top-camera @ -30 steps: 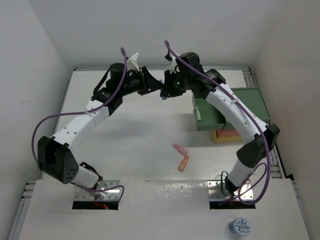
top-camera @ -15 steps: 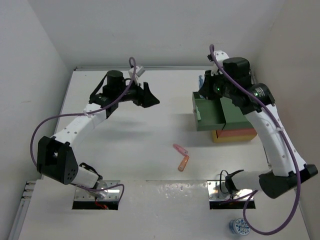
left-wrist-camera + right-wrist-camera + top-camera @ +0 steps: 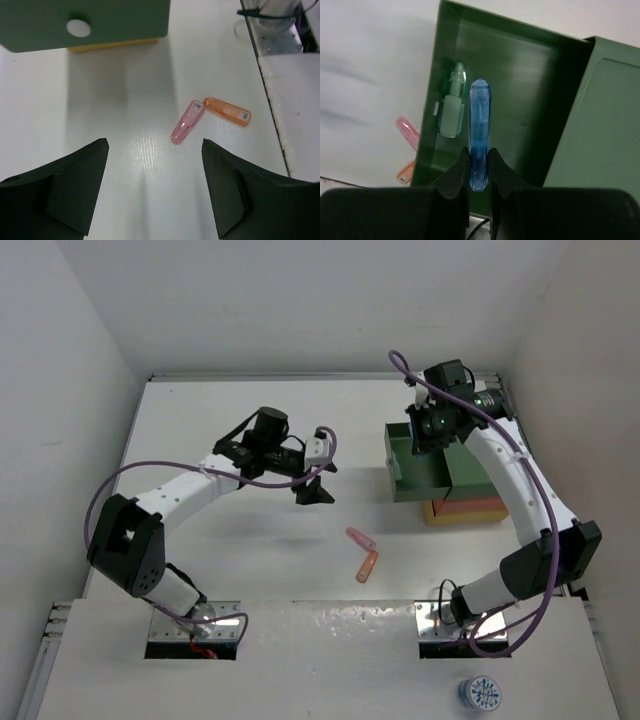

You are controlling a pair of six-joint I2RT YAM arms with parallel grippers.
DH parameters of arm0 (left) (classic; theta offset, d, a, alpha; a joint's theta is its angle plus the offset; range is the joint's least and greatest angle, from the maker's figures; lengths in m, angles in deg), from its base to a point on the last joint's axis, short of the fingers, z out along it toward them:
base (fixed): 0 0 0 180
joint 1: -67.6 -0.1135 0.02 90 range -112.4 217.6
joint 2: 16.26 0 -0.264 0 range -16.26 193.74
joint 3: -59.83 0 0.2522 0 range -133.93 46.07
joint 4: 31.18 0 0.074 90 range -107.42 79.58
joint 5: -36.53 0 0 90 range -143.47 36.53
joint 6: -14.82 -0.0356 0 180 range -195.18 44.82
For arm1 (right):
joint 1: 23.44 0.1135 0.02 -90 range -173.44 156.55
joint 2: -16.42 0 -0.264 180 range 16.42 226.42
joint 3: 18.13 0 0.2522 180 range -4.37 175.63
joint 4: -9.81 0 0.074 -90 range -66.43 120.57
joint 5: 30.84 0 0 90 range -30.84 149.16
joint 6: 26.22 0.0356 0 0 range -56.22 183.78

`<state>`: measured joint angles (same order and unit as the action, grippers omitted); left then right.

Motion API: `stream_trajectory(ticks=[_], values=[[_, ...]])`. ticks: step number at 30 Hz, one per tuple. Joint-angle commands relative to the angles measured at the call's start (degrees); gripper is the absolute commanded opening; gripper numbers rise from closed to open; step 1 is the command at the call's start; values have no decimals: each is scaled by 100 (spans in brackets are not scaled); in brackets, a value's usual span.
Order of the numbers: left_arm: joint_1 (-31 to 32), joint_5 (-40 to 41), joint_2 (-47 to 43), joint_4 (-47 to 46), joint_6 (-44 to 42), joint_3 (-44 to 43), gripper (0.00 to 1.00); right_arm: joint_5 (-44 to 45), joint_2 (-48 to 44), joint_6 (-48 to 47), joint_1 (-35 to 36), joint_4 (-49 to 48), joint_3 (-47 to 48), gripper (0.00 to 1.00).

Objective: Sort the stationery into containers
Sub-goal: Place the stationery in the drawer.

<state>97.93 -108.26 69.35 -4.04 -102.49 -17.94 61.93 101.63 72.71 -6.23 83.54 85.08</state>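
My left gripper turns and lowers onto the pink marker's middle (image 3: 361,538) (image 3: 188,122) next, as that lies below the gripper and to its right in the top view.
My right gripper (image 3: 480,155) is shut on a blue marker (image 3: 480,127) and holds it above the open green tray (image 3: 530,75). A mint green marker (image 3: 451,106) lies in that tray, left of the blue one. In the top view the right gripper (image 3: 425,435) hangs over the green tray (image 3: 415,480), which tops the red-orange tray (image 3: 455,506) and the yellow tray (image 3: 468,516). My left gripper (image 3: 313,487) is open and empty above the table. A pink marker (image 3: 187,121) and an orange marker (image 3: 227,110) lie touching just ahead of it, between the left gripper (image 3: 155,165) and the trays.
The pink marker (image 3: 359,538) and orange marker (image 3: 367,566) lie mid-table, left of the tray stack. White walls close in the table at the back and sides. A small round blue-and-white object (image 3: 481,693) sits on the front ledge at the right.
My right arm swung from the back middle to the right and now holds the blue marker over the green tray. My left arm moved right and nearer, toward the pink and orange markers.
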Motion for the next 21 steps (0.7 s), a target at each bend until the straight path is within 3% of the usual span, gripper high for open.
stream_trajectory(ticks=[1,2,3,7,15,21], values=[[192,-314,228,217,-1601,-7,81,49,13,-163,-34,234,-6,10],[271,-287,290,330,-1750,-15,81,31,57,-189,-25,252,-15,15],[316,-261,343,340,-1986,-15,81,22,75,-190,-34,287,-33,28],[544,-226,790,542,-2655,-94,79,-4,154,-172,-34,358,46,42],[1071,-129,1660,788,-3596,-472,74,-250,198,-102,-51,621,642,45],[1283,-173,2162,771,-3746,-666,65,-689,171,91,-60,736,1249,46]])
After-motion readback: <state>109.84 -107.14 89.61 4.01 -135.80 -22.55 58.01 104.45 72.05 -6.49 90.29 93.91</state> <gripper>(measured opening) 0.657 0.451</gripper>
